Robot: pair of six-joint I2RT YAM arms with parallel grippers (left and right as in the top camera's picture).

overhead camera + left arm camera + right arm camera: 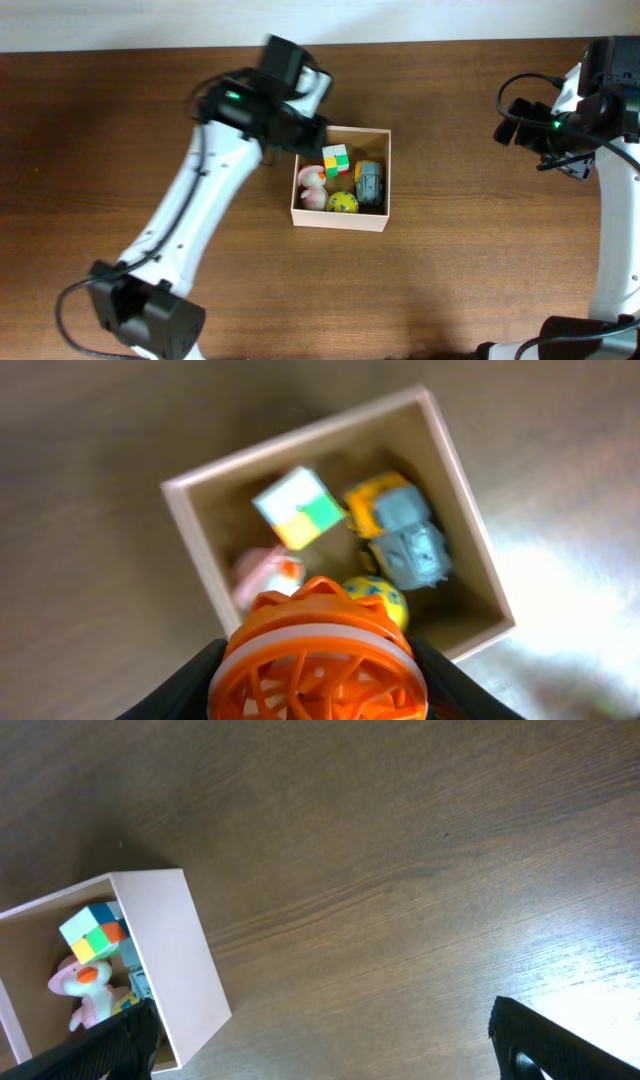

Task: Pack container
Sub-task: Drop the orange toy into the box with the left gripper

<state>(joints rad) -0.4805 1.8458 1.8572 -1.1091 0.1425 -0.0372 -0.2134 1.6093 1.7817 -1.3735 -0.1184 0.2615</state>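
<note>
The left gripper moves across the box toward the box's near corner by the toy car and yellow ball next and lowers there, since the box's bare bottom shows there.
The container is a square box with white walls and a tan inside, at the table's middle. In it lie a coloured cube, a blue-grey toy car, a yellow ball and a pink duck. My left gripper is shut on an orange lattice ball with a white band, held above the box's back left corner. In the overhead view this gripper hangs at the box's back left corner and the orange ball is hidden. My right gripper is open and empty, right of the box.
Brown wood table all around the box. My right arm stands far right of the box, with cables beside it. A pale wall strip runs along the table's far edge.
</note>
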